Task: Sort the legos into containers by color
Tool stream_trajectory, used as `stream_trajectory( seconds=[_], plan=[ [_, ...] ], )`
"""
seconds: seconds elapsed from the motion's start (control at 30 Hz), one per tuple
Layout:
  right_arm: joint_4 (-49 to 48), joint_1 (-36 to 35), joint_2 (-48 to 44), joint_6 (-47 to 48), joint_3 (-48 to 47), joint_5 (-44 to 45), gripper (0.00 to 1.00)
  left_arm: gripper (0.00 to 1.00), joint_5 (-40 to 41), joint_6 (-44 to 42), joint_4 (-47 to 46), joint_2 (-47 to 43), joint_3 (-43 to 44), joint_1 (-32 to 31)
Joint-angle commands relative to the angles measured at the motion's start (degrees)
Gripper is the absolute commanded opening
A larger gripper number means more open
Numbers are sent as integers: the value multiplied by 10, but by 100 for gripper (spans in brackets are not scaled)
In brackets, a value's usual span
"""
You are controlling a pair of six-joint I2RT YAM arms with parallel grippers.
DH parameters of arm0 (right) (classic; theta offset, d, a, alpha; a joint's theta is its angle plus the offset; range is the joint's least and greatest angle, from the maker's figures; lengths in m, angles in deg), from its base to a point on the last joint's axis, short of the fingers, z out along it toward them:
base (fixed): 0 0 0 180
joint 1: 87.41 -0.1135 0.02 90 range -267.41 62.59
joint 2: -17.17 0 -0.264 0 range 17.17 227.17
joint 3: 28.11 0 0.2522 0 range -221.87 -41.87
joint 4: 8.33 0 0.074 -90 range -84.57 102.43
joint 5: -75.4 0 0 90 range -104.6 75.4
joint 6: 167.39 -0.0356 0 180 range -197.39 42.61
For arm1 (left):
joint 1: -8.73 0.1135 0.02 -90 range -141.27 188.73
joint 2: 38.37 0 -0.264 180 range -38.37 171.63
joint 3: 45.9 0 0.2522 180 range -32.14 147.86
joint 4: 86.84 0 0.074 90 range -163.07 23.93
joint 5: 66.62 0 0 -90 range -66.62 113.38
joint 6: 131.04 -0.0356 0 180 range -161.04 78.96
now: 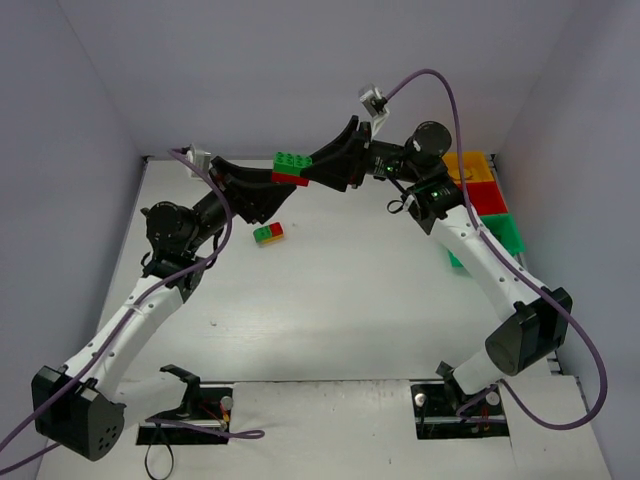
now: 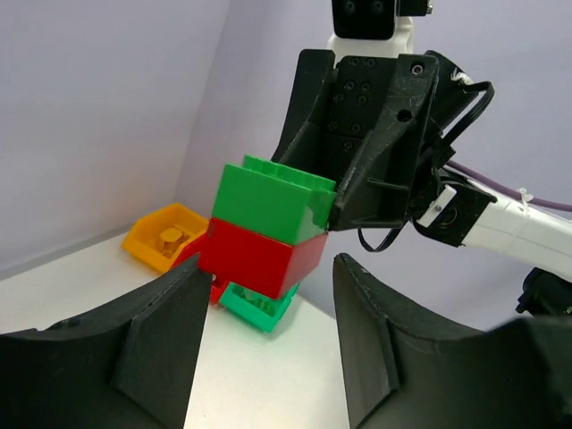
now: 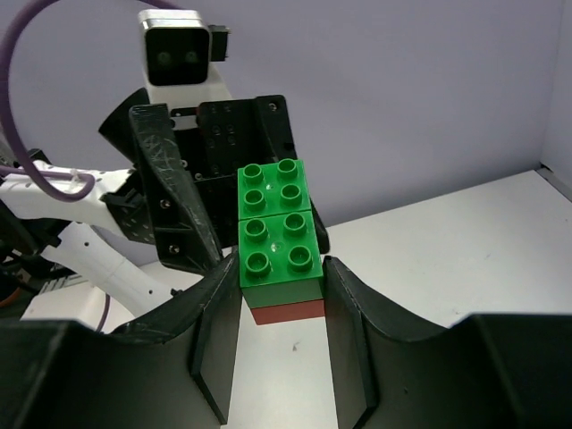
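My right gripper should carry the green brick across and down to release it, because the matching green container lies below my gripper, to its right in the top view.
A stack of legos, green on top of red, hangs in the air at the back of the table. My right gripper is shut on it, fingers pressed to both sides of the green brick. My left gripper faces it from the other side, open. Its fingers flank the red brick, with a gap on the right side. A second small stack of green, red and yellow lies on the table. The containers stand at the right edge: yellow, red, green.
Both arms meet over the back middle of the table, under purple cables. In the left wrist view the yellow bin holds a small piece and the green bin sits behind the held stack. Walls close the table on three sides.
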Motion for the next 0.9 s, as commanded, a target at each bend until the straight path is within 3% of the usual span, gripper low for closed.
stream_trajectory(
  seconds=[0.0, 0.27, 0.43, 0.63, 0.67, 0.87],
  plan=[
    [-99, -1, -14, -32, -27, -20, 0, 50, -23, 37, -112, 16, 48, 1],
    [-119, -1, -11, -47, -23, -26, 0, 41, -34, 73, -186, 47, 70, 0],
    [-145, 4, -12, -66, -11, -28, 0, 22, -40, 79, -197, 48, 69, 0],
    [-166, 11, -11, -80, 4, -27, 0, 9, -39, 89, -203, 37, 58, 0],
    [-168, 12, -12, -80, 6, -27, 0, 1, -40, 91, -203, 37, 56, 0],
    [-177, 17, -22, -76, 21, -24, 0, 0, -73, 114, -192, 40, 46, 0]
  ],
)
